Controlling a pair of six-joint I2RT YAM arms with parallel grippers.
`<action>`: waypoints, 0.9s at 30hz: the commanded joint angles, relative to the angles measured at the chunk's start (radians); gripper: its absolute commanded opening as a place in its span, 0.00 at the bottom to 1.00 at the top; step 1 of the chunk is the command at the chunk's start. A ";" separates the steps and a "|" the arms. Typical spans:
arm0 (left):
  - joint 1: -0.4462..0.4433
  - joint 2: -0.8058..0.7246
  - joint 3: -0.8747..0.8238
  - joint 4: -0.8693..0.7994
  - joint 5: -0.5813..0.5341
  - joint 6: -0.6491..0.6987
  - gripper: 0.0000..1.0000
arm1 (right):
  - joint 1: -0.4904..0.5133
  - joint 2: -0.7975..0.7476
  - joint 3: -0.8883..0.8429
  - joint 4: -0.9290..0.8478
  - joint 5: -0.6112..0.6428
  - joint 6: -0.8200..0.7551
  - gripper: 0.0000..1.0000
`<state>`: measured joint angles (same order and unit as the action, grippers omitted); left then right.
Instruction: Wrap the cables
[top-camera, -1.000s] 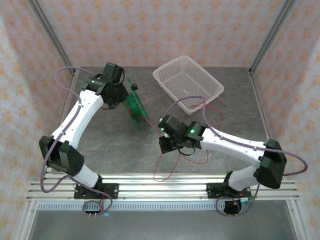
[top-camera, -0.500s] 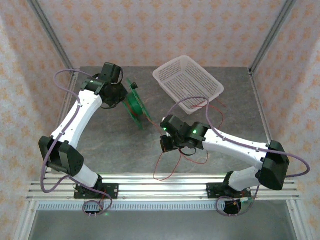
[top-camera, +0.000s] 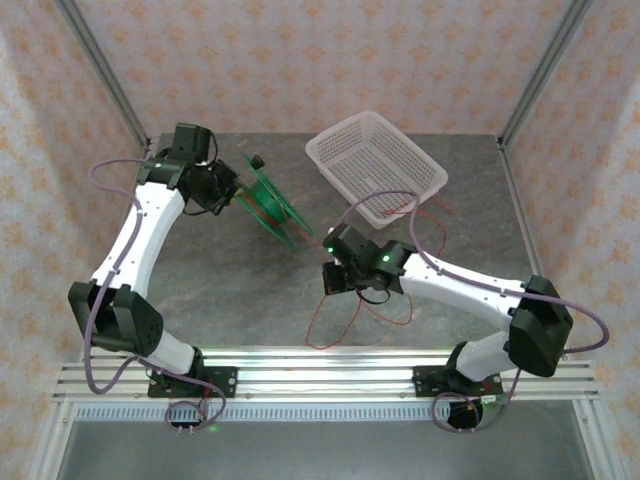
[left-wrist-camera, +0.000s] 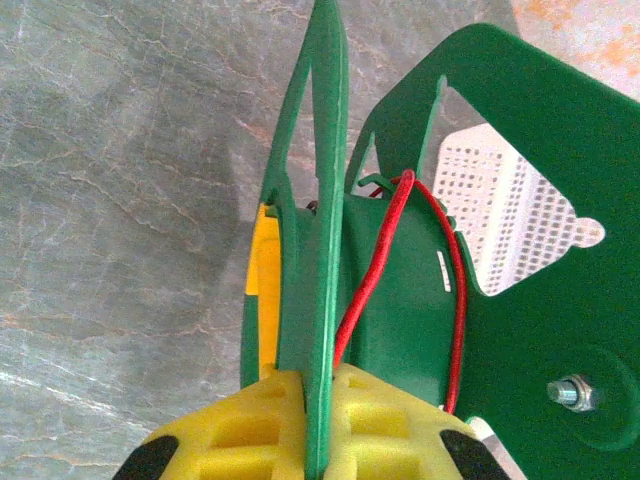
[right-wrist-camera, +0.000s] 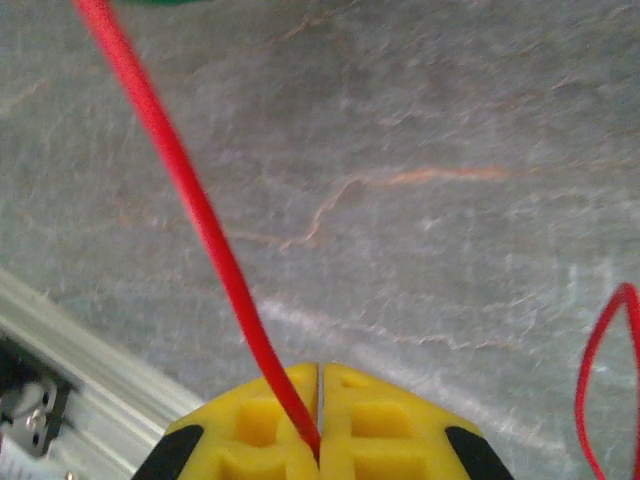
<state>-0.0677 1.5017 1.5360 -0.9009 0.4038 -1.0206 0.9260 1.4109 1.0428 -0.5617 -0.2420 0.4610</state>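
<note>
My right gripper moves a little outward, toward the basket's near corner (top-camera: 378, 223), and releases the cable next, since it already runs round the held spool's middle.
A green spool (top-camera: 272, 205) hangs tilted above the table's back left, and my left gripper (top-camera: 236, 190) is shut on one of its flanges. In the left wrist view the yellow pads (left-wrist-camera: 400, 420) clamp the thin green flange (left-wrist-camera: 322, 230), and the red cable (left-wrist-camera: 385, 250) runs round the hub. My right gripper (top-camera: 333, 279) sits mid-table, shut on the cable (right-wrist-camera: 170, 170), which leaves its jaws (right-wrist-camera: 320, 375) up and to the left. Loose red loops (top-camera: 322, 325) trail toward the front rail.
A white mesh basket (top-camera: 375, 165) stands at the back right, with more red cable (top-camera: 430, 212) lying by its near corner. An aluminium rail (top-camera: 320, 375) runs along the front edge. Patterned walls close in the sides and back.
My left arm has swung left and back, turning the spool so its face shows more. The right gripper has crept slightly toward the spool, still holding the cable.
</note>
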 joint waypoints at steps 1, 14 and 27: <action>0.080 -0.090 0.049 0.245 0.003 -0.072 0.00 | -0.041 -0.004 -0.067 -0.114 0.001 0.020 0.00; 0.141 -0.095 0.029 0.505 0.479 -0.187 0.00 | -0.174 0.122 -0.053 0.153 0.170 -0.249 0.00; 0.140 -0.096 0.133 0.349 0.465 -0.047 0.00 | -0.234 0.113 0.085 0.169 0.053 -0.260 0.42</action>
<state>0.0746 1.4422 1.5944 -0.6010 0.8326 -1.1183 0.6918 1.5681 1.1076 -0.3206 -0.1543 0.1921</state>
